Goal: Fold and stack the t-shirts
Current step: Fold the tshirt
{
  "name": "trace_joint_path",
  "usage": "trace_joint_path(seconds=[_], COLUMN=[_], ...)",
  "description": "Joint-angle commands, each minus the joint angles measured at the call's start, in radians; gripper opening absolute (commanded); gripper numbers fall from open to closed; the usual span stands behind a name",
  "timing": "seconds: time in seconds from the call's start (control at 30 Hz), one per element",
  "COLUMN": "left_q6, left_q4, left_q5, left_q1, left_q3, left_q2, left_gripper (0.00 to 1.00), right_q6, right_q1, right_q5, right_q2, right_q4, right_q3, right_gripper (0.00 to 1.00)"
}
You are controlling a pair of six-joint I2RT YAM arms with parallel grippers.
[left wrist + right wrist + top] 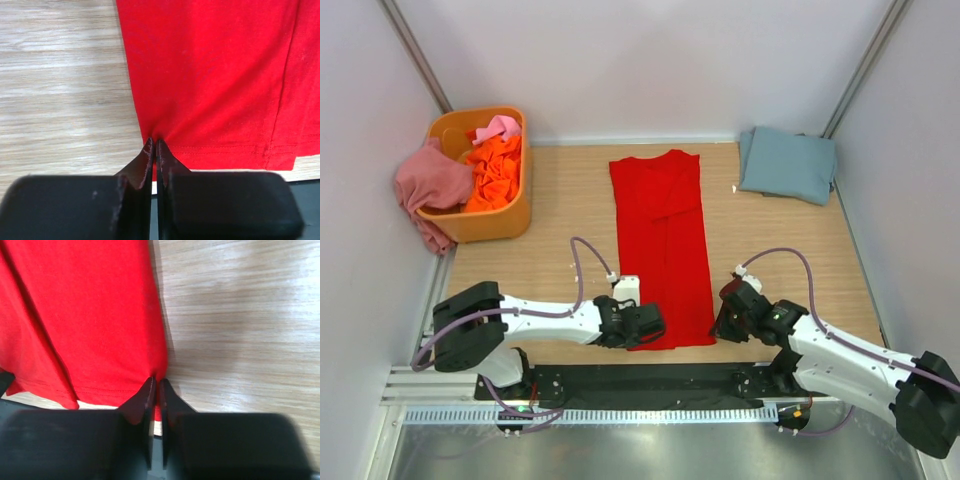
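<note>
The folded red t-shirt's middle [696,234] lies flat outward of my right gripper, so I need to raise the gripper, carry the t-shirt's hem corner outward and release it onto that part.
A bright red t-shirt [661,240] lies flat on the wooden table, folded lengthwise into a long strip, collar at the far end. My left gripper [650,325] is shut on its near left hem corner [150,137]. My right gripper [725,315] is shut on the near right hem corner [159,375]. In both wrist views the cloth is pinched between the closed jaws at the tips. A folded grey-blue t-shirt [787,163] rests at the back right.
An orange plastic tub [490,222] at the back left holds orange [497,172] and pink [500,126] shirts; a dusty rose shirt [428,185] hangs over its left rim. White walls enclose the table. A black strip [650,378] runs along the near edge.
</note>
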Motion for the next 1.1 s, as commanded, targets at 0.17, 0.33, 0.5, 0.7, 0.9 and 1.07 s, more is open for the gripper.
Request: trace_joint_path(seconds=[0.17,0.33,0.5,0.7,0.9,1.07], left_q6=[-0.077,-0.117,-0.117,-0.101,-0.048,0.093], left_q4=[-0.1,-0.133,-0.14,-0.336,-0.492,-0.458], left_q5=[-0.074,-0.071,-0.053,-0.094,-0.158,-0.1], left_q1=[-0.004,-0.004,-0.004,-0.004,0.009,0.152], left_q3=[-0.022,-0.068,-0.07,0.098,0.276,0.315], left_q2=[-0.076,-0.139,-0.141,-0.189,-0.225,-0.251], left_gripper=[0.0,0.0,0.0,0.0,0.04,0.05], right_q6=[0.014,0.035,0.054,0.08,0.022,-0.067], right_q1=[0.009,0.015,0.041,0.087,0.087,0.083], right_q5=[0.04,0.028,0.014,0.061,0.09,0.204], right_q2=[-0.011,-0.04,-0.051,-0.131,-0.059,0.116], right_q4=[-0.026,-0.032,-0.039,-0.147,-0.156,-0.18], right_q3=[-0.019,-0.02,-0.004,0.145,0.352,0.535], right_gripper=[0.01,0.01,0.01,0.01,0.01,0.01])
